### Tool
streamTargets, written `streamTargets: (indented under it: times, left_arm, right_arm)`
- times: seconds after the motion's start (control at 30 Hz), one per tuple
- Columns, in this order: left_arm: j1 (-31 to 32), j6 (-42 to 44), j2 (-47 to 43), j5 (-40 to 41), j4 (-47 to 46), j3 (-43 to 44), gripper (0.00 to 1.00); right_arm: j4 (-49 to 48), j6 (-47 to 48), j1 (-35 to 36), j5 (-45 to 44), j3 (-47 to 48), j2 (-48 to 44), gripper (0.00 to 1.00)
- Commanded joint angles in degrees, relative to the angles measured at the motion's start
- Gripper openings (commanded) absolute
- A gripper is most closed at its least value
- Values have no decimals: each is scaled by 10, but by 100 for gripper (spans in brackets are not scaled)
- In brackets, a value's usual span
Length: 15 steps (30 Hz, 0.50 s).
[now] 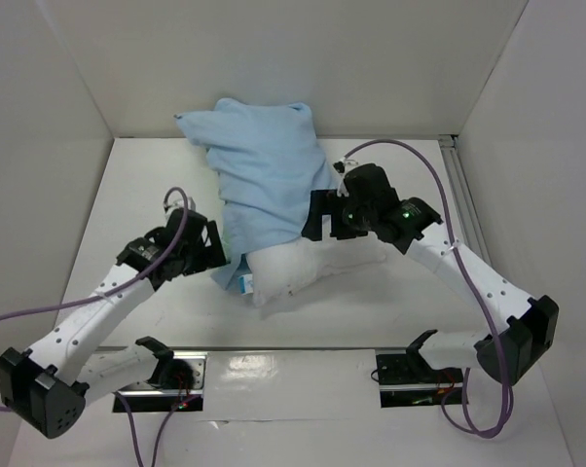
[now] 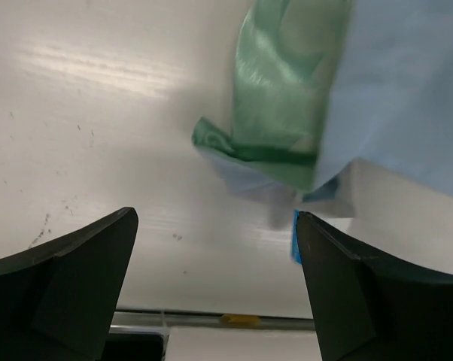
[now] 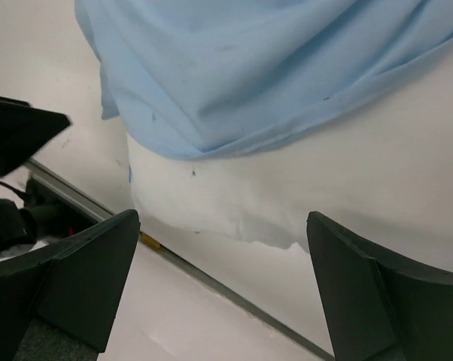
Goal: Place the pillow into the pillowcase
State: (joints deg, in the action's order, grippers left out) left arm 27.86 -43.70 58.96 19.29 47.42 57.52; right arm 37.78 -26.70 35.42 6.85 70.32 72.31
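Note:
My left gripper should move down toward the pillow's blue label (image 2: pixel 295 242) next, because the pillowcase's hem beside the label is below the gripper and to its right in the top view.
The white pillow (image 1: pixel 308 269) lies mid-table, its far part inside the light blue pillowcase (image 1: pixel 264 170); its near end sticks out. In the left wrist view the pillowcase's sea-green inner face (image 2: pixel 279 90) and blue face (image 2: pixel 407 83) hang over the pillow's corner (image 2: pixel 377 203), whose blue label (image 2: pixel 295 242) shows. My left gripper (image 1: pixel 207 250) is open and empty just left of that corner. My right gripper (image 1: pixel 319 216) is open and empty at the pillowcase's right edge. The right wrist view shows the blue cloth (image 3: pixel 272 68) over the white pillow (image 3: pixel 347 188).
White walls enclose the table on the left, back and right. A metal rail (image 1: pixel 463 190) runs along the right side. Two black mounts (image 1: pixel 410 375) with a strip between them sit at the near edge.

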Motion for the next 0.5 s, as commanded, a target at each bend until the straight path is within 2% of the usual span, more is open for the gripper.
streamTargets:
  times: [0.0, 0.03, 0.2, 0.27, 0.4, 0.47]
  left_arm:
    - [-10, 3, -11, -73, -134, -119, 100]
    - [-10, 3, -11, -84, -181, -139, 100]
    - [2, -11, 9, -67, -259, -198, 100]
    - [2, -29, 18, -43, -274, -213, 100]
    - [7, -29, 43, -37, -379, -258, 100]
    - [7, -29, 76, -46, -423, -258, 96]
  right_arm:
    - [132, 49, 15, -15, 54, 23, 99]
    - [142, 49, 25, -22, 61, 23, 99]
    - [109, -12, 70, -72, 67, 24, 99]
    - [79, -63, 100, -91, 56, 34, 99]
    - [24, -128, 134, -154, 29, 69, 99]
    - [-16, -144, 141, -162, 17, 91, 99]
